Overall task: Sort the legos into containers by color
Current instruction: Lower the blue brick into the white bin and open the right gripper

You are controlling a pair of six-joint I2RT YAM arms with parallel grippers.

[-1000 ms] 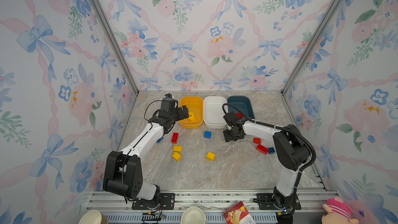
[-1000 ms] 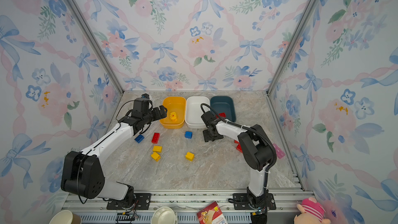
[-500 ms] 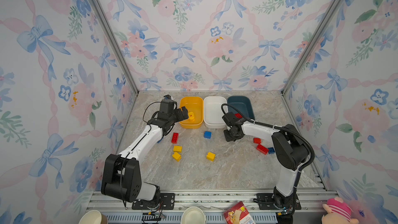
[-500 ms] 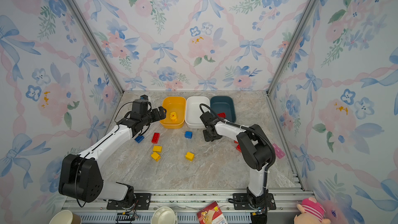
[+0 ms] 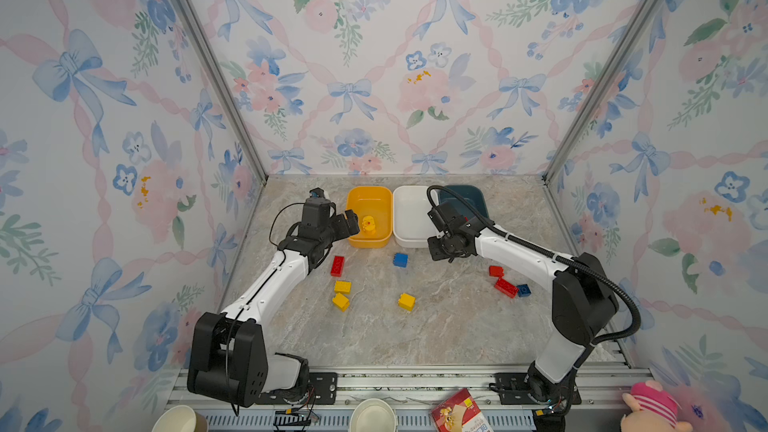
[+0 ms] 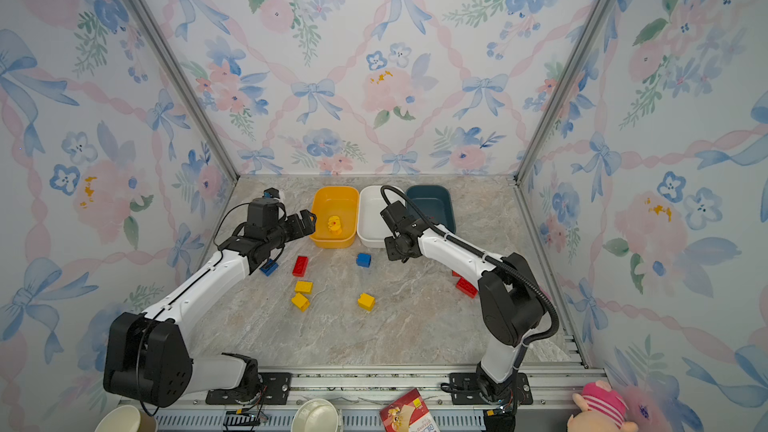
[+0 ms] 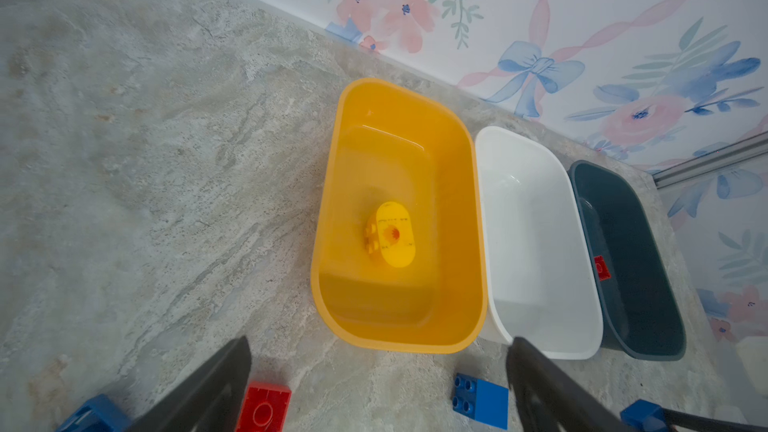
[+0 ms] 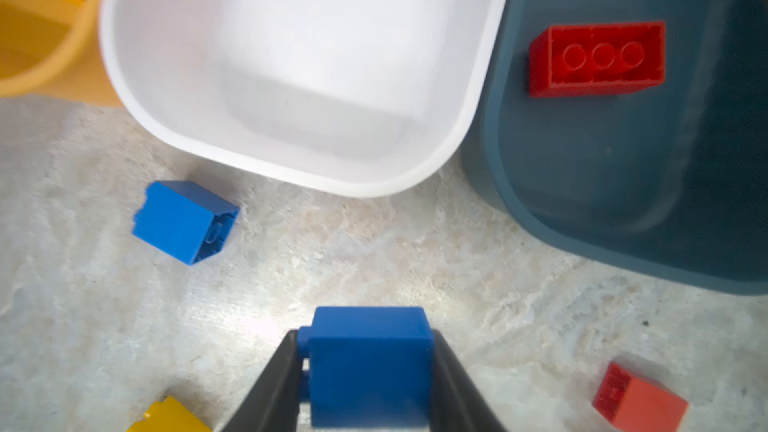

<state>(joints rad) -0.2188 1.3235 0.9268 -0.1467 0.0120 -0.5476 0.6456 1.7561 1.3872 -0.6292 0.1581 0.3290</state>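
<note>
My right gripper moves outward past the white tub's near rim over the near part of its bottom next. It then releases the blue lego [image 8: 368,367], as this tub alone stands empty.
Three containers stand in a row at the back: a yellow tub [image 5: 356,201], a white tub [image 5: 409,238] and a teal tub [image 5: 473,197]. My right gripper [image 8: 362,336] is shut on a blue lego [image 8: 368,367], above the table in front of the white tub [image 8: 291,168]. A red lego [image 8: 598,58] lies in the teal tub [image 8: 582,201]. My left gripper [image 7: 379,367] is open and holds nothing, at the yellow tub's [image 7: 465,184] near end. A yellow piece [image 7: 395,234] lies in that tub. Loose legos include red [image 5: 338,265], blue [image 5: 400,260] and yellow [image 5: 406,301].
More loose legos: two yellow [image 5: 341,294] on the left, two red [image 5: 505,287] and a blue [image 5: 523,290] by the right arm, a blue [image 6: 269,268] under the left arm. Paper cups [image 5: 372,417], a red packet [image 5: 457,413] and a pink toy [image 5: 652,405] lie past the front rail.
My right gripper has closed on the blue lego and lifted it. The left gripper stays open and has hardly moved.
</note>
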